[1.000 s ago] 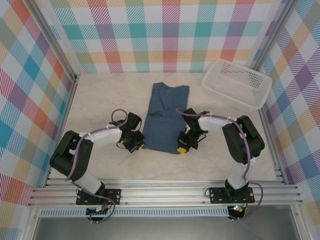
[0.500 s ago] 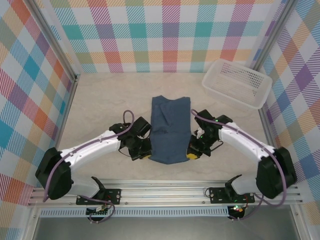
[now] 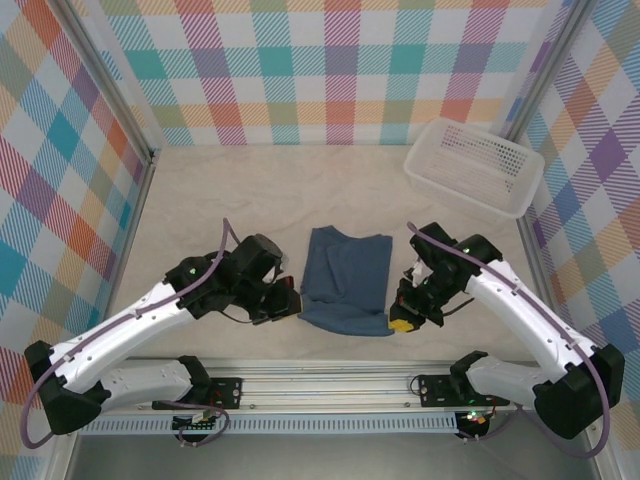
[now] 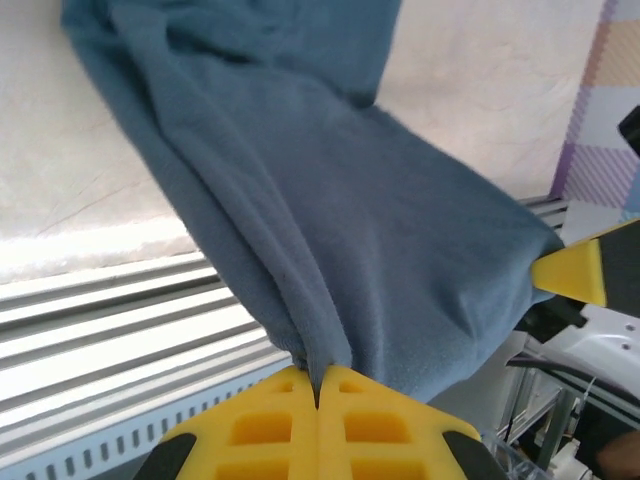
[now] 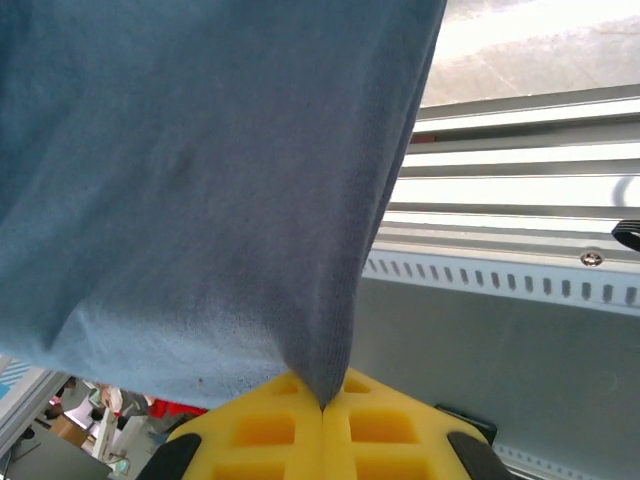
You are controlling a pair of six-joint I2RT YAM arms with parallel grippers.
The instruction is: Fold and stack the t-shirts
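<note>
The robot's right gripper needs to swing outward and then go down to release the t-shirt's corner over the t-shirt's far end, because that end lies outward of the gripper and below it.
A slate-blue t-shirt hangs lifted over the table's near middle, stretched between my two grippers. My left gripper is shut on its near-left corner; in the left wrist view the yellow pads pinch a fold of the t-shirt. My right gripper is shut on the near-right corner, and in the right wrist view the t-shirt drapes up from my gripper. The far end of the t-shirt lies on the table.
A white mesh basket stands at the far right corner. Checked walls close the back and sides. The aluminium rail runs along the near edge under the arms. The beige tabletop lies bare to the far left.
Both grippers have pulled the near end of the t-shirt toward the near edge and lifted it. The shirt's far end has slid nearer with them.
</note>
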